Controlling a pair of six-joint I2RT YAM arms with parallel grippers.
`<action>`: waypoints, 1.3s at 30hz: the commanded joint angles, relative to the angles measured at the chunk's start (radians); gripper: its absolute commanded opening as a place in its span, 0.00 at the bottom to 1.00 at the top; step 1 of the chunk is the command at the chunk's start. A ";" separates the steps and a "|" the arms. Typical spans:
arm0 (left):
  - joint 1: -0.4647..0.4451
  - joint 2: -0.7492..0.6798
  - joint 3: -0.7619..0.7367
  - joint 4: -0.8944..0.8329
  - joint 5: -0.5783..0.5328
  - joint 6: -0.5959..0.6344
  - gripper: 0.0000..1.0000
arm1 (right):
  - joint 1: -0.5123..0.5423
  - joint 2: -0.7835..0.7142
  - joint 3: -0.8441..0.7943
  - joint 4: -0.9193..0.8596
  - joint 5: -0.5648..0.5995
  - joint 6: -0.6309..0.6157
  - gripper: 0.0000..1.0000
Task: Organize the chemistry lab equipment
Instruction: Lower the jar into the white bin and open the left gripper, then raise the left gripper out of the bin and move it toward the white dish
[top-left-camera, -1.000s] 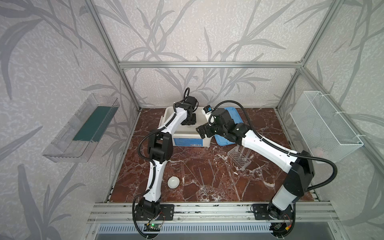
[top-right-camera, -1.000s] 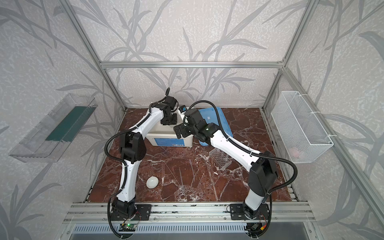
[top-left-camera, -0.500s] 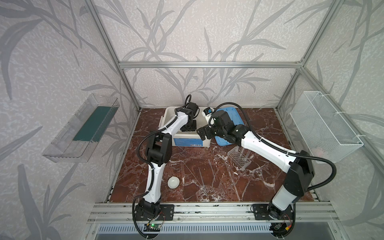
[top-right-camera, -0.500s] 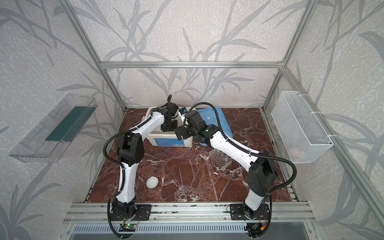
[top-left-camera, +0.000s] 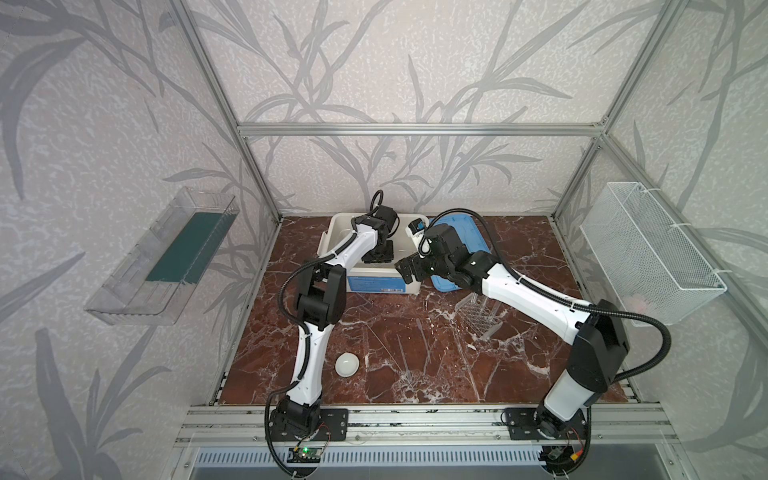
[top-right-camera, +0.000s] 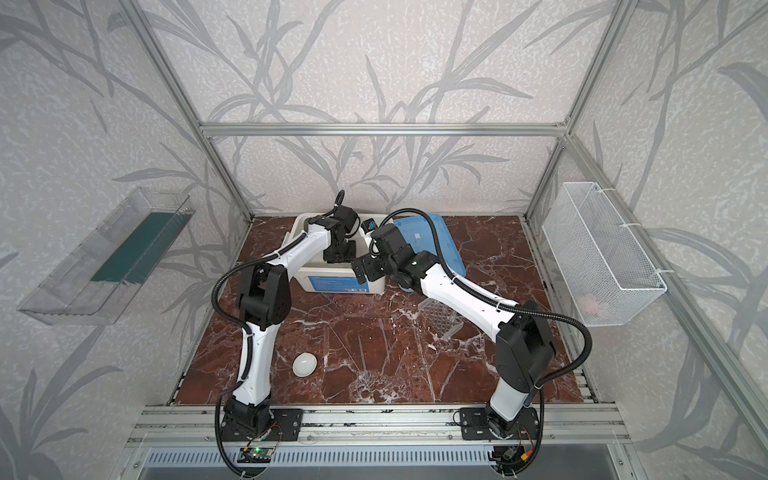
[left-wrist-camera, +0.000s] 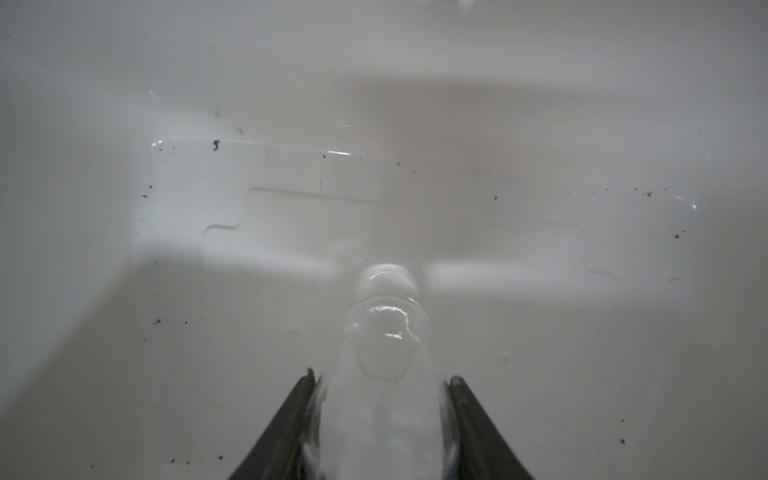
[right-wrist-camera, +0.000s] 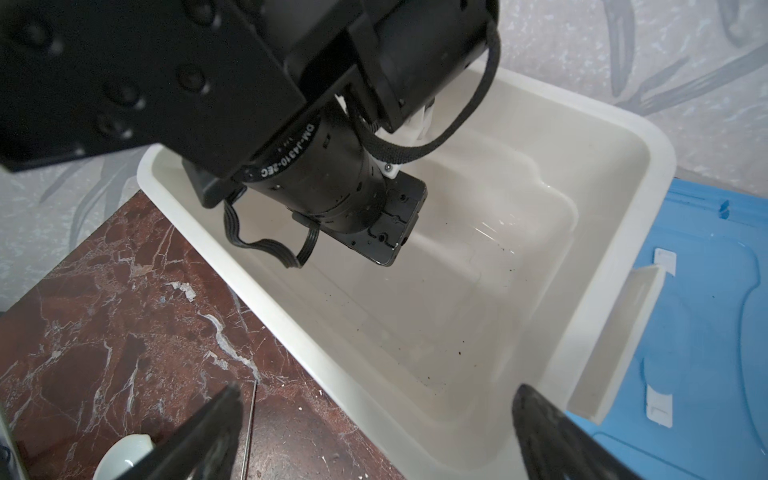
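The white tub's bare bottom lies close below my left gripper. My left gripper should lower the small clear jar (left-wrist-camera: 386, 324) until the jar's far end stands on it, and then let go of the jar.
My left gripper (left-wrist-camera: 382, 376) reaches down inside the white tub (top-left-camera: 332, 232) and is shut on a small clear jar (left-wrist-camera: 386, 324), whose far end rests on the tub's floor (left-wrist-camera: 166, 374). In both top views its hand (top-left-camera: 378, 255) (top-right-camera: 340, 253) hides the jar. My right gripper (right-wrist-camera: 378, 390) stands open and empty over the tub's front right corner (top-left-camera: 409, 272) (top-right-camera: 360, 272). The clear perforated rack (top-left-camera: 478, 318) (top-right-camera: 440, 318) stands under the right arm. A white round dish (top-left-camera: 347, 364) (top-right-camera: 304, 364) (right-wrist-camera: 124, 455) lies by the left arm. A thin rod (right-wrist-camera: 249, 428) lies on the marble.
The tub's blue lid (top-left-camera: 473, 232) (right-wrist-camera: 706, 332) lies flat to the right of the tub. A white wire basket (top-left-camera: 648, 253) hangs on the right wall and a clear shelf (top-left-camera: 166, 257) on the left wall. Aluminium posts frame the marble floor.
My left gripper has come down and forward into the tub with the jar. The right gripper has shifted slightly toward the tub's front corner, still open.
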 joint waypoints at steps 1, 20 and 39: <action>-0.002 0.021 0.018 0.005 -0.025 -0.008 0.46 | -0.007 -0.038 -0.009 0.022 0.015 -0.001 0.99; -0.002 0.004 0.031 -0.004 -0.037 -0.005 0.79 | -0.017 -0.079 -0.048 0.016 0.022 0.001 0.99; -0.019 -0.308 -0.029 0.007 -0.011 0.013 0.99 | -0.034 -0.284 -0.160 0.028 -0.074 -0.082 0.99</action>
